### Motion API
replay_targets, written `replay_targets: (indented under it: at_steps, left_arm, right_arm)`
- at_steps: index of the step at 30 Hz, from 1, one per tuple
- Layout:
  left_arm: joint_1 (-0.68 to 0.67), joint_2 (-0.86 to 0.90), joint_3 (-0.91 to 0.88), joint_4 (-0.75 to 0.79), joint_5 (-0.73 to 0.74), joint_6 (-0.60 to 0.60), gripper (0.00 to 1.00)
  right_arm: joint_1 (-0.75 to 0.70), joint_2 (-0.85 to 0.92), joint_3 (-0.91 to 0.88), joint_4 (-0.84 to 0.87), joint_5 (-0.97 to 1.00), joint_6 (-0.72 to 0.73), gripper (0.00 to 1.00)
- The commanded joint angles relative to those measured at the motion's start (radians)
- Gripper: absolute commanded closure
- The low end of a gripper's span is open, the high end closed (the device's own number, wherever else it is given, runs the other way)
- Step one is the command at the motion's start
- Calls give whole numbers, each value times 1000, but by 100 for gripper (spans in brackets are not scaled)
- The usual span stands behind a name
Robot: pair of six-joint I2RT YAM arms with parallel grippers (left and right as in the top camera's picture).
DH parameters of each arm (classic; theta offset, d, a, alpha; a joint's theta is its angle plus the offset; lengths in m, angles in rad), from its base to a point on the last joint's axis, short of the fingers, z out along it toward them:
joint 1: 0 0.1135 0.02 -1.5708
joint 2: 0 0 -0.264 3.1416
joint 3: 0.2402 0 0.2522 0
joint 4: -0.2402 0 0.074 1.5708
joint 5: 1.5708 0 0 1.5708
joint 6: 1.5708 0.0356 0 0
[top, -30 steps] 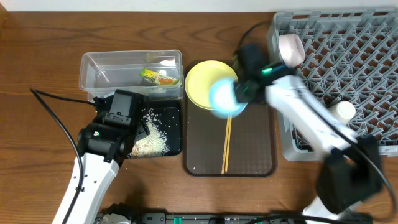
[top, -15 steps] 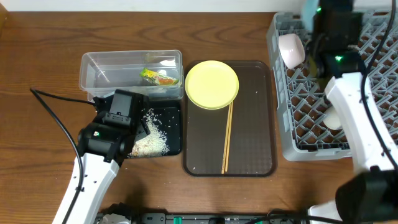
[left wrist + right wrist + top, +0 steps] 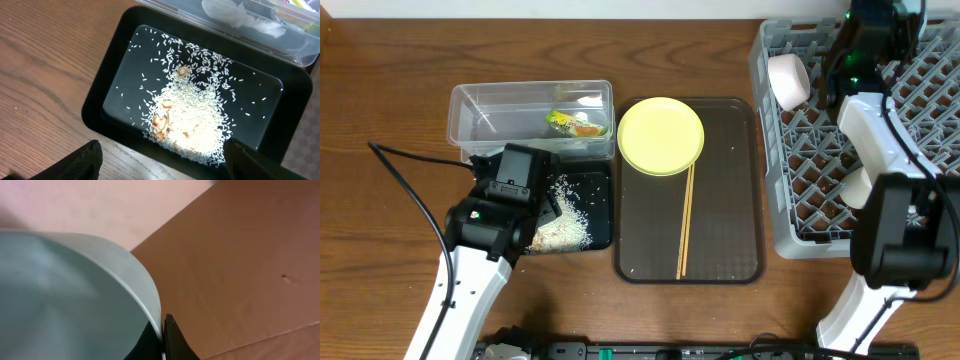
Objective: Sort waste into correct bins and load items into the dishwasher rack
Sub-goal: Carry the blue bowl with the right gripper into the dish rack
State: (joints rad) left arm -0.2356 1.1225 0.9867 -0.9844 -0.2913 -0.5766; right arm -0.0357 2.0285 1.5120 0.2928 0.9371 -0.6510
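My right gripper moves back and down next to release the rim of the light blue bowl there beside the pink bowl, since the rack slots lie below, nearer my base.
My right gripper [image 3: 877,22] is over the far edge of the grey dishwasher rack [image 3: 920,95]. In the right wrist view it [image 3: 162,340] is shut on the rim of the light blue bowl [image 3: 65,295]. The pink bowl [image 3: 788,80] and the white cup [image 3: 855,188] sit in the rack. The yellow plate [image 3: 661,135] and two chopsticks [image 3: 685,222] lie on the brown tray [image 3: 730,230]. The wrapper [image 3: 575,123] is in the clear tub [image 3: 500,105]. My left gripper [image 3: 162,162] is open above the black tray [image 3: 115,65] with the rice [image 3: 192,117].
The left arm [image 3: 495,215] covers the black tray's left half in the overhead view. A black cable [image 3: 410,190] runs across the table at left. Bare wood lies left of the tub and in front of the trays.
My right arm has swung with the light blue bowl from above the yellow plate to the far edge of the rack. The left arm has not moved.
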Motion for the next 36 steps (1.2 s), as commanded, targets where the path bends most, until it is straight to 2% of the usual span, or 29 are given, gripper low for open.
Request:
replay_targets:
  at_steps: [1,9,13,16,20,22,27,28,31,36]
  left_arm:
    - [6,2,19,-1,-9,-9,20]
    - [6,2,19,-2,-9,-8,20]
    - [6,2,19,0,-9,-9,20]
    - [6,2,19,2,-9,-9,20]
    - [6,2,19,2,-9,-9,20]
    - [6,2,19,2,-9,-8,20]
    - [6,2,19,2,-9,-8,20]
    - [6,2,19,2,-9,-9,20]
    - [6,2,19,3,-9,-9,20]
    - [6,2,19,2,-9,-8,20]
  right_arm:
    - [-14,55,5,11,23,-45,99]
    - [8,132,5,-32,24,23,99]
    - [29,134,5,-109,24,133,99]
    - [45,134,5,-177,39,163,99]
    - [73,121,5,-315,53,307,99]
    - [84,102,5,-407,35,428,99]
    - [88,10,5,-655,-226,640,97]
    - [85,-9,5,-690,-278,662,92]
    - [84,-77,5,-793,-407,674,63]
    - [103,-188,5,-931,-620,673,51]
